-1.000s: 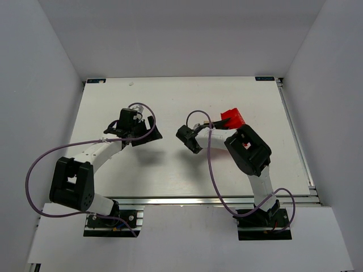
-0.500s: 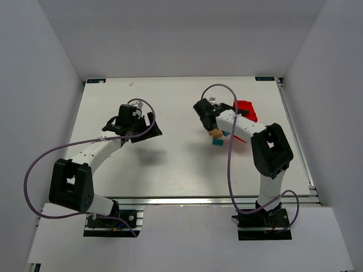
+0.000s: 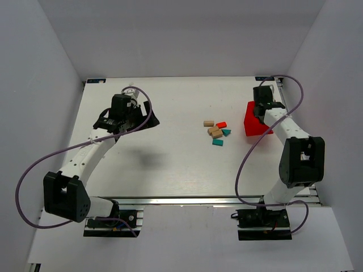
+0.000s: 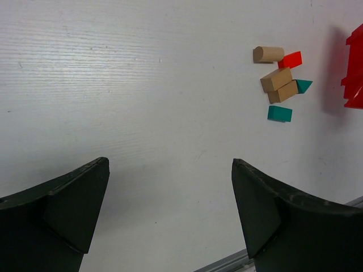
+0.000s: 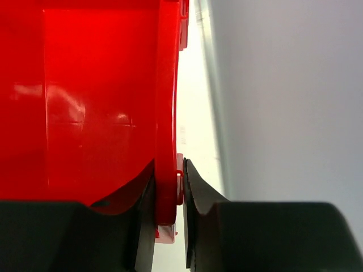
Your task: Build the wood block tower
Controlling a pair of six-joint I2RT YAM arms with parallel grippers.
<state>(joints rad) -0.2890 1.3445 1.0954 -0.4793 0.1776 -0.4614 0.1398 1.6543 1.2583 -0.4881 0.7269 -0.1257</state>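
Note:
To get the red bin onto empty table beyond the blocks, my right gripper will lower toward the grey wall first.
Several small wooden blocks lie loose in a cluster on the white table (image 3: 170,164), none stacked: a tan cylinder (image 3: 209,123), a red block (image 3: 221,124), two tan blocks (image 3: 215,132), a teal wedge (image 3: 227,132) and a teal block (image 3: 217,142). The left wrist view shows them too: cylinder (image 4: 268,54), red block (image 4: 290,59), wedge (image 4: 303,85). My left gripper (image 3: 142,120) is open and empty, well left of the cluster (image 4: 169,164). My right gripper (image 3: 262,109) is shut on the wall of the red bin (image 3: 255,122), right of the blocks (image 5: 168,190).
The red bin (image 5: 96,96) fills the left part of the right wrist view, held near the table's back right corner and the right wall (image 5: 283,102). The bin's edge shows in the left wrist view (image 4: 355,68). The table's near rail (image 3: 215,199) runs along the front.
My right arm swung the red bin from the table's middle out to the back right; the blocks now lie loose on the table. My left arm shifted slightly back.

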